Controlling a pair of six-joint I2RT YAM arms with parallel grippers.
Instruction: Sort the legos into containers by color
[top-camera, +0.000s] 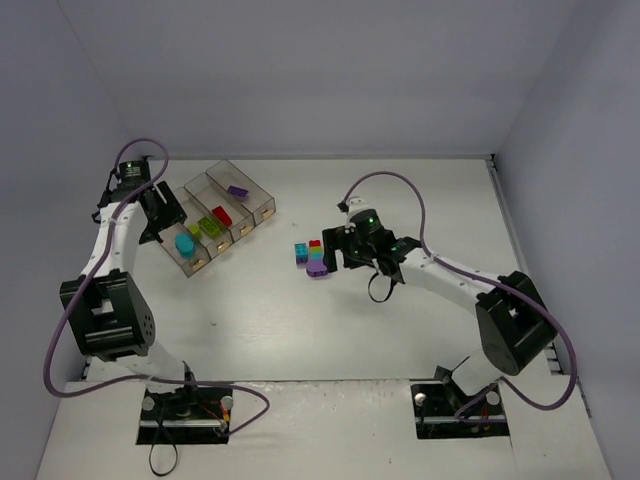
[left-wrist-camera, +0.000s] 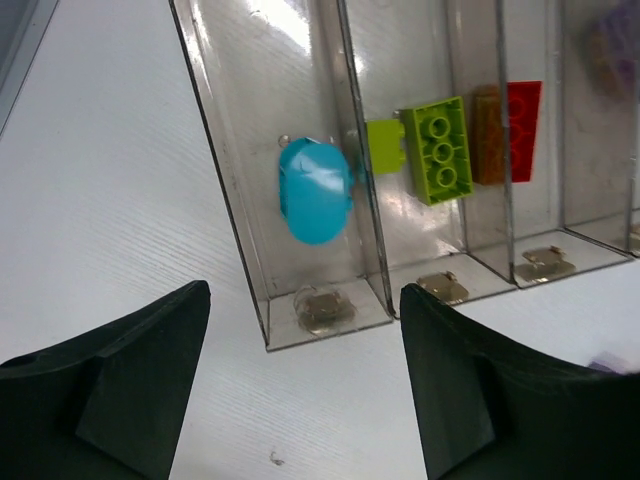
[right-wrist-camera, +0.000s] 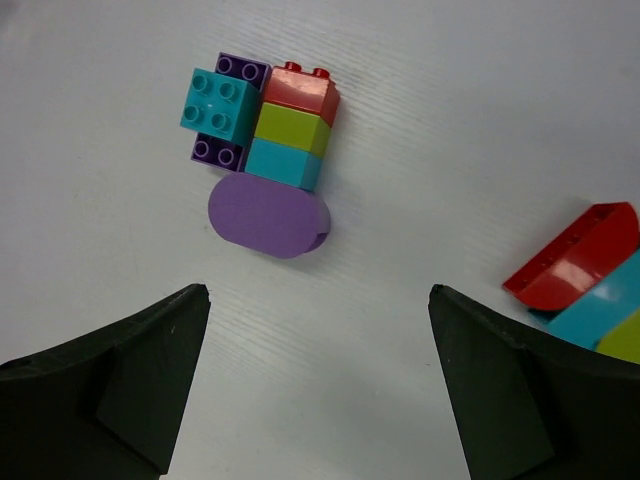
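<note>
My right gripper moves to the left in the top view next and comes down astride the purple rounded piece (top-camera: 317, 268) (right-wrist-camera: 265, 215), since both its ends stand free.
The containers (top-camera: 255, 185) are four clear bins in a row at the far left. In the left wrist view (left-wrist-camera: 225, 180) they hold, bin by bin, a cyan rounded piece (left-wrist-camera: 314, 190), lime bricks (left-wrist-camera: 438, 150), a red brick (left-wrist-camera: 520, 125) and a blurred purple piece (left-wrist-camera: 615, 45). My left gripper (left-wrist-camera: 305, 300) is open and empty over the table at the near end of the cyan bin; it also shows in the top view (top-camera: 158, 218). My right gripper (right-wrist-camera: 318, 292) is open and empty just short of a lego cluster (top-camera: 312, 255): a purple rounded piece (right-wrist-camera: 265, 215), cyan (right-wrist-camera: 283, 163), lime (right-wrist-camera: 292, 128) and red (right-wrist-camera: 300, 92) bricks, and a cyan brick (right-wrist-camera: 220, 103) on a purple one.
A second small stack, a red sloped brick (right-wrist-camera: 575, 260) over cyan and lime ones, lies beside my right finger (right-wrist-camera: 520, 400). The right arm's purple cable (top-camera: 425, 235) loops over the table. Grey walls close off the table's back and sides.
</note>
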